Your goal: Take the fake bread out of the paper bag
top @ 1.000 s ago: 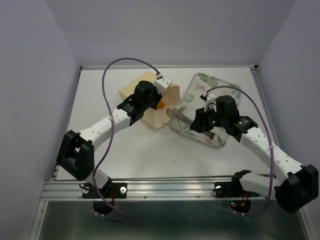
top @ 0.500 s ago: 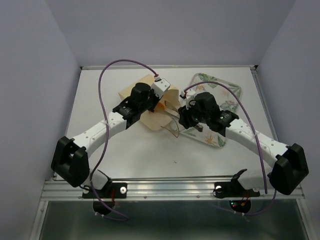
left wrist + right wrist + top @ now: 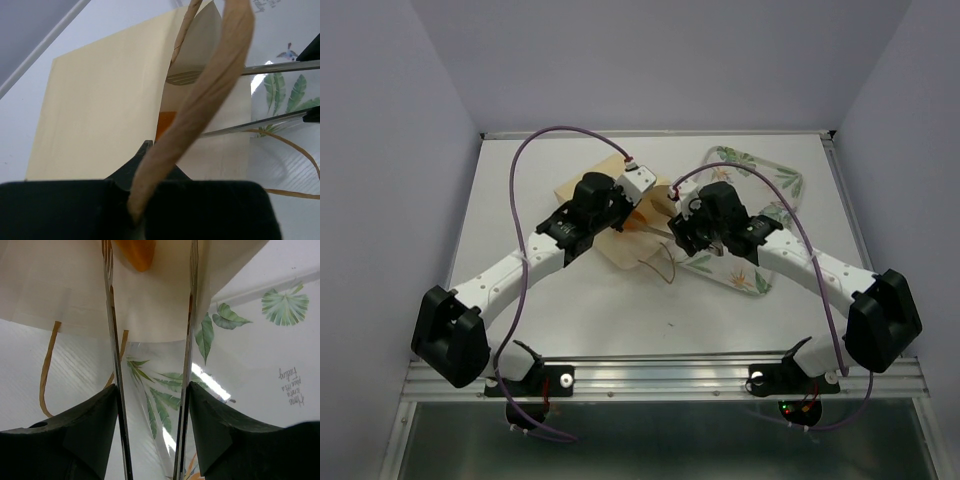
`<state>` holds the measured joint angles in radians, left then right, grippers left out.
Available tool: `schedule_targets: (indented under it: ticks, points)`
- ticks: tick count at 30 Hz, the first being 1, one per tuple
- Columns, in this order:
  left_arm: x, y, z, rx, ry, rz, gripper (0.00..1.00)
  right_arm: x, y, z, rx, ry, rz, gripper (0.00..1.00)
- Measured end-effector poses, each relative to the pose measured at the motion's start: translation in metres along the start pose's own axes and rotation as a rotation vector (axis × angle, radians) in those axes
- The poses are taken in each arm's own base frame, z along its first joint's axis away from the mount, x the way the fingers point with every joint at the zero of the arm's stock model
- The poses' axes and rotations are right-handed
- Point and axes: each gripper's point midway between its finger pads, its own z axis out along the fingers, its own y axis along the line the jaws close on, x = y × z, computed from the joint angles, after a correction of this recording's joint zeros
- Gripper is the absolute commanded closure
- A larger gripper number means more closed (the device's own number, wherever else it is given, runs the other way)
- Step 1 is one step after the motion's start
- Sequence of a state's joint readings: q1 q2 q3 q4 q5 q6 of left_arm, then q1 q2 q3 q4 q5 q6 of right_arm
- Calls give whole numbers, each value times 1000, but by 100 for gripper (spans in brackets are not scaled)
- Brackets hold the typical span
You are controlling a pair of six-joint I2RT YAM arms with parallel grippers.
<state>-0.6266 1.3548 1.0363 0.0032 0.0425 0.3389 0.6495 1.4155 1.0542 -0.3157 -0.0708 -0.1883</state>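
Observation:
The tongs go farther toward the bag's opening in my right gripper next, and their parted arms close around the orange bread's near end point(image 3: 634, 221) point(image 3: 142, 259), which shows between them.
The pale-tan paper bag point(image 3: 617, 243) lies tilted on the table, mouth toward the right. My left gripper point(image 3: 638, 196) is shut on one twisted-cord handle point(image 3: 200, 100) at the bag's mouth and holds it open. Inside the bag point(image 3: 100, 110) an orange piece of the fake bread point(image 3: 166, 122) shows; the other pieces are hidden. My right gripper point(image 3: 686, 230) is shut on metal tongs point(image 3: 112, 315), whose two arms reach into the mouth on either side of the orange bread point(image 3: 136, 252), without touching it. The tongs also show in the left wrist view point(image 3: 270, 67).
The floral-print tray point(image 3: 775, 190) lies right of the bag, under my right arm. The bag's second handle loop point(image 3: 662, 262) trails on the table in front. Purple cables arch over both arms. Walls close in the left, right and far sides.
My right arm has moved left from over the tray, bringing the tong tips into the bag's mouth. My left arm shifted a little and the bag's mouth dropped lower and wider.

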Motion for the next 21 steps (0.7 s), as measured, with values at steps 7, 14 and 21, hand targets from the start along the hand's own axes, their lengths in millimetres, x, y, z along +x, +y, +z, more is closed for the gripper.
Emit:
schedule_targets:
  ticks: [7, 14, 21]
  points:
    - [8, -7, -2, 30, 7, 10, 100, -5, 9, 13, -70, -20, -65, 37]
    - [12, -9, -2, 39, 13, 18, 100, -4, 19, 31, -129, -6, -101, 37]
    - [12, -9, -3, 40, 9, 19, 100, 0, 23, 46, -151, 4, -112, 62]
